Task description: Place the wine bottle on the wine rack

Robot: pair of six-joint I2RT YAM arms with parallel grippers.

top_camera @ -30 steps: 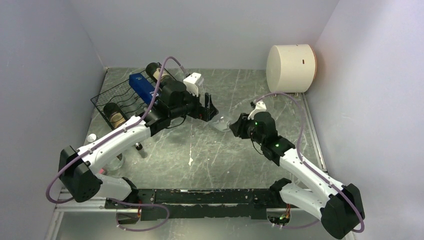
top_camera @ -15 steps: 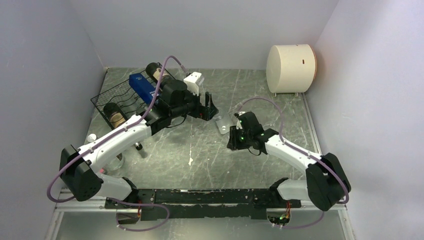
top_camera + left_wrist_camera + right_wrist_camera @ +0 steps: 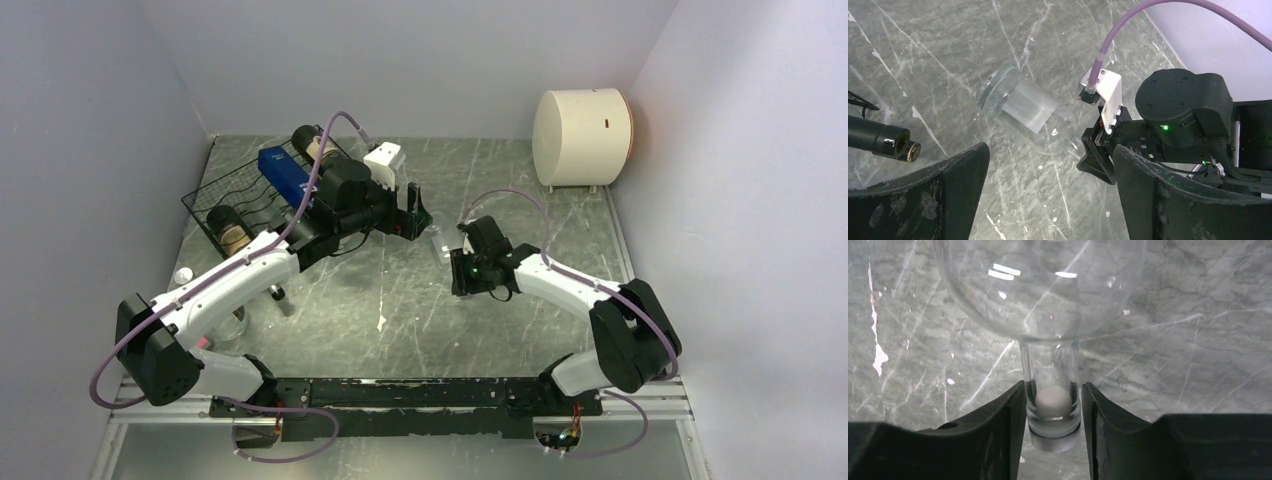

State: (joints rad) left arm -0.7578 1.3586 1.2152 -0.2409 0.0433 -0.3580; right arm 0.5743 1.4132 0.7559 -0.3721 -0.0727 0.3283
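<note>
The right gripper's fingers are on both sides of only the corked end, so next it should move gently down and outward to the neck by the bottle's shoulder (image 3: 1050, 354), then close on the bottle.
A clear glass wine bottle (image 3: 443, 245) with a pale label lies on its side on the marble table (image 3: 400, 300). It also shows in the left wrist view (image 3: 1023, 107). My right gripper (image 3: 458, 268) is shut on its neck. In the right wrist view the two fingers (image 3: 1008, 410) flank the corked neck (image 3: 1053, 395) closely. My left gripper (image 3: 415, 215) is open and empty, hovering just left of the bottle. The black wire wine rack (image 3: 205, 205) stands at the back left, behind the left arm.
The rack holds a blue box (image 3: 285, 172) and two dark bottles (image 3: 232, 228). A dark bottle neck (image 3: 878, 140) shows at the left in the left wrist view. A white cylinder (image 3: 582, 135) stands back right. Small items (image 3: 183, 275) lie by the left wall.
My right arm has swung down with the bottle's neck, and its fingers still sit round it. The left gripper has shifted slightly; the bottle has turned with the right gripper.
</note>
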